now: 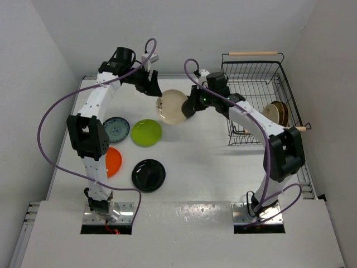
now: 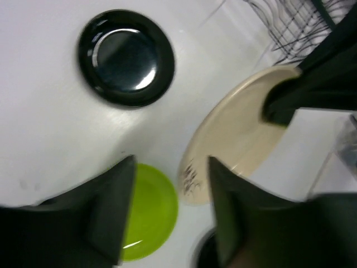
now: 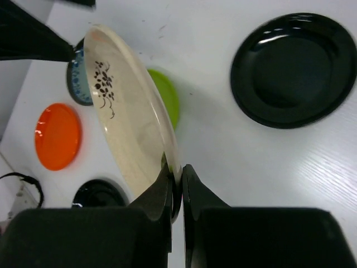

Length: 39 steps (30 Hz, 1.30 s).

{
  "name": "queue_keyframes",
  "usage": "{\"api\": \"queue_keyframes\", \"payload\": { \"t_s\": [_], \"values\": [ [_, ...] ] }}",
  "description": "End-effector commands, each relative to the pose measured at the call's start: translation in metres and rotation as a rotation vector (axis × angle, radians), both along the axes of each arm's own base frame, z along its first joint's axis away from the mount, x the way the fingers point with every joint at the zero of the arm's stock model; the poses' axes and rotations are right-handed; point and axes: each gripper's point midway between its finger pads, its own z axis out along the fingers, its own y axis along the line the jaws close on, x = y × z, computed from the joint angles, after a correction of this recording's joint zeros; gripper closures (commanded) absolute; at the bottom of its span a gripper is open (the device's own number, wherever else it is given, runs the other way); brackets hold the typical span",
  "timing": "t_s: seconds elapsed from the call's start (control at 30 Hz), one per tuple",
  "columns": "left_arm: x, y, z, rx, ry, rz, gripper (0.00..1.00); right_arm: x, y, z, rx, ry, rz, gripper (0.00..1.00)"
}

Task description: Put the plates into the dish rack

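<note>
I will move my right gripper to the right in the top view and down to release, since the rack's empty wires beside its standing plates lie there.
A cream plate (image 1: pixel 172 106) with a dark floral mark hangs on edge above the table's far middle. My right gripper (image 1: pixel 192 106) is shut on its rim, and the rim shows pinched between the jaws (image 3: pixel 179 176). My left gripper (image 1: pixel 153 89) stands open just left of that plate, its fingers (image 2: pixel 111 206) apart with nothing between them. The cream plate (image 2: pixel 240 134) lies just beyond them. On the table lie a blue-grey patterned plate (image 1: pixel 116 128), a lime green plate (image 1: pixel 146 132), an orange plate (image 1: pixel 111 161) and a glossy black plate (image 1: pixel 148 175). The dish rack (image 1: pixel 254 84) stands at the right.
Plates (image 1: pixel 276 113) stand on edge in the rack's right side. Its wooden handles are at the far end (image 1: pixel 254 53) and the near right. White walls close in the table on three sides. The left arm's upper link hangs over the orange plate.
</note>
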Motion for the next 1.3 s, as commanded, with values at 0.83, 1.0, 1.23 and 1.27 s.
{"api": "queue_keyframes", "payload": {
  "t_s": [0.83, 1.0, 1.23, 1.27],
  "values": [
    [0.036, 0.177, -0.055, 0.639, -0.016, 0.56, 0.0, -0.017, -0.37, -0.003, -1.086, 0.125, -0.62, 1.0],
    [0.034, 0.18, -0.055, 0.656, -0.016, 0.572, 0.0, -0.023, -0.382, -0.027, -1.139, 0.191, -0.645, 1.0],
    [0.032, 0.185, -0.058, 0.659, -0.004, 0.578, 0.0, -0.021, -0.383, -0.013, -1.103, 0.137, -0.738, 1.0],
    [0.032, 0.185, -0.058, 0.659, -0.004, 0.578, 0.0, -0.018, -0.383, 0.001, -1.079, 0.087, -0.773, 1.0]
  ]
}}
